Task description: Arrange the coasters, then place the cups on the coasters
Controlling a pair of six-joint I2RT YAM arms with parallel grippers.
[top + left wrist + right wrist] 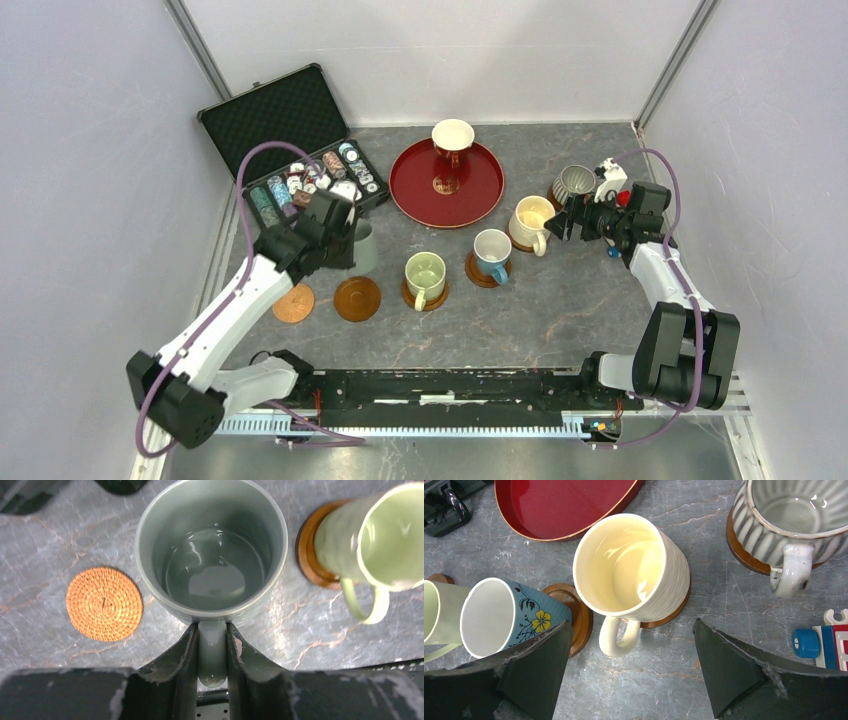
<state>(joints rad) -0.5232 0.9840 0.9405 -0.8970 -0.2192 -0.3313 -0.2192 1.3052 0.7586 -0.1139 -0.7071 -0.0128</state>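
My left gripper will next move back and lower the grey cup onto the brown coaster beside the pale green cup [425, 277].
My left gripper [212, 629] is shut on the handle of the grey cup [212, 555], which hangs upright over the table left of centre [363, 248]. Two coasters lie bare in front of it, a copper woven one [293, 303] and a brown one [357, 298]. The pale green cup [425, 277], the blue flowered cup [491, 250], the cream cup [631, 565] and the ribbed grey-white cup [789, 515] each stand on a brown coaster. A reddish cup [452, 148] stands on the red tray [410, 185]. My right gripper [631, 630] is open, with the cream cup's handle pointing into its gap.
An open black case of poker chips [300, 165] sits at the back left. A small blue, red and white toy [824, 642] lies at the right, by my right gripper. Grey walls close in on both sides.
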